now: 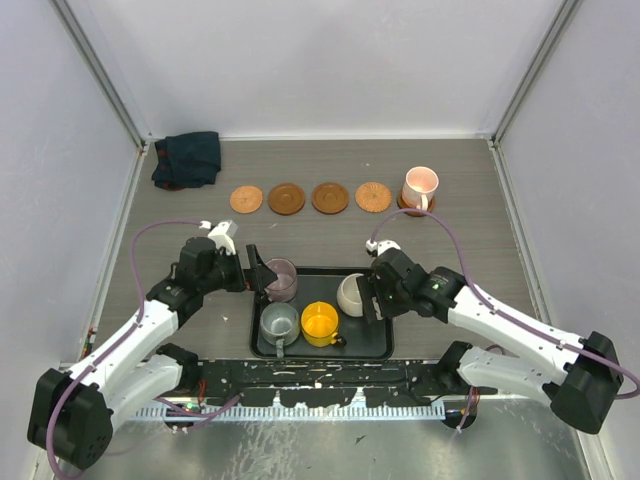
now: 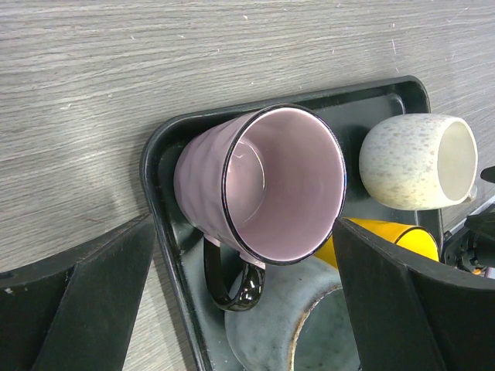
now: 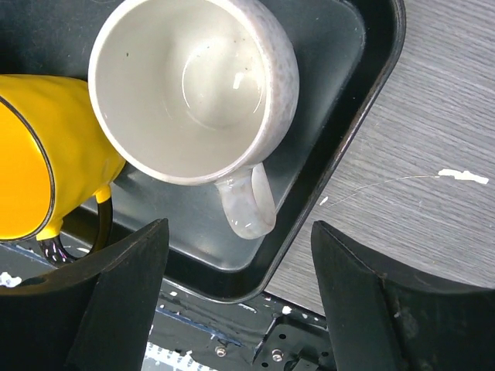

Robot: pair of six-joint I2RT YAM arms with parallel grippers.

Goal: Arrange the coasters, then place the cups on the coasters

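Next, my right gripper moves down and to the left in the top view onto the cream-white cup's handle [image 3: 249, 205], since that handle points toward my open fingers.
Four brown coasters [image 1: 309, 198] lie in a row at the back, and a fifth [image 1: 405, 207] sits under the pale pink cup [image 1: 420, 186]. The black tray [image 1: 386, 345] holds the purple cup [image 1: 281, 280], grey-green cup [image 1: 279, 322], yellow cup [image 1: 320, 323] and cream-white cup [image 1: 352, 294]. My left gripper [image 1: 258, 275] is open, its fingers either side of the purple cup [image 2: 263, 185] without touching it. My right gripper [image 1: 368, 295] is open just in front of the cream-white cup [image 3: 193, 85], which is tipped with its mouth toward it and its handle [image 3: 247, 205] between the fingers.
A dark folded cloth [image 1: 187, 158] lies in the back left corner. White walls close the table on three sides. The tray's raised rim [image 3: 332, 154] runs under the right gripper. The yellow cup [image 3: 39, 154] nearly touches the cream-white one.
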